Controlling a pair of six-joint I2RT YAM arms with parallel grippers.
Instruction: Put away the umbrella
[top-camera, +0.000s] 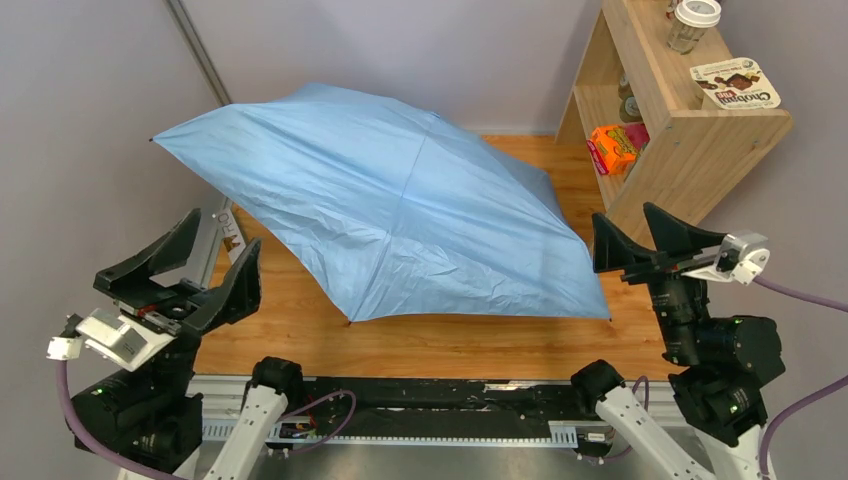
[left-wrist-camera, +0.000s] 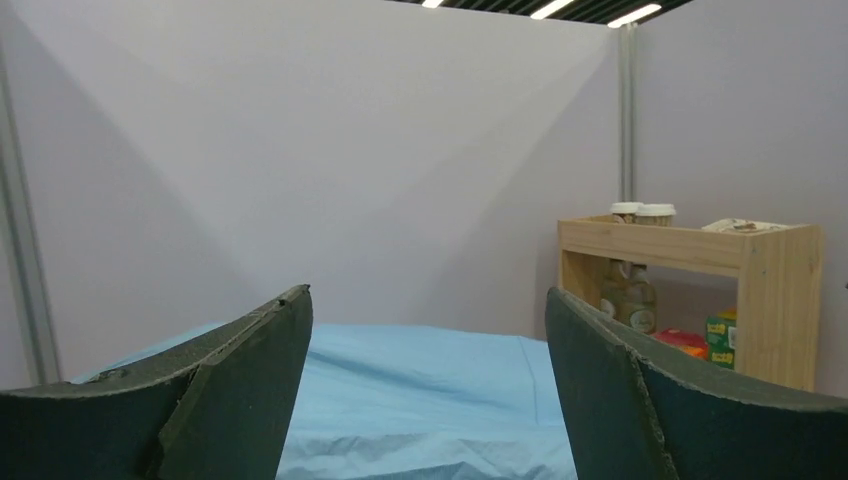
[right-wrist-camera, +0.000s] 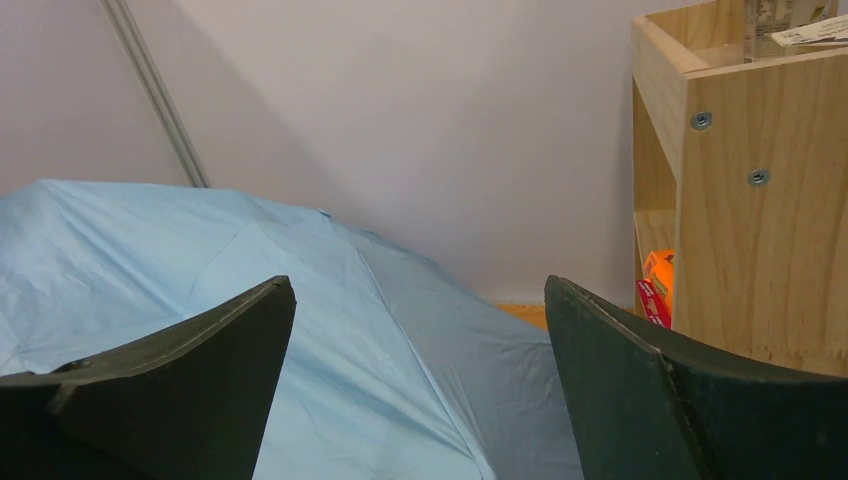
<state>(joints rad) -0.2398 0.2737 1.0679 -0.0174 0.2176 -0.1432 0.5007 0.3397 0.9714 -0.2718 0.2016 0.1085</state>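
My left gripper will turn and lower next. Then it will reach under that edge of the canopy to the umbrella's stem.
The umbrella (top-camera: 400, 210) lies partly open on the wooden table, its sky-blue canopy covering most of the middle; shaft, ribs and handle are hidden beneath the fabric. The same canopy fills the lower middle of the left wrist view (left-wrist-camera: 420, 400) and the left part of the right wrist view (right-wrist-camera: 250, 270). My left gripper (top-camera: 222, 250) hangs open at the near left, just short of the canopy's edge, nothing between its fingers. My right gripper (top-camera: 635, 228) is open at the near right, close to the canopy's right corner and apart from it.
A wooden shelf unit (top-camera: 690, 130) stands at the back right, holding a jar (top-camera: 693, 22), a snack packet (top-camera: 735, 84) and an orange box (top-camera: 614, 148). Grey walls enclose the table on the left and the back. The bare table top (top-camera: 420, 345) shows along the front.
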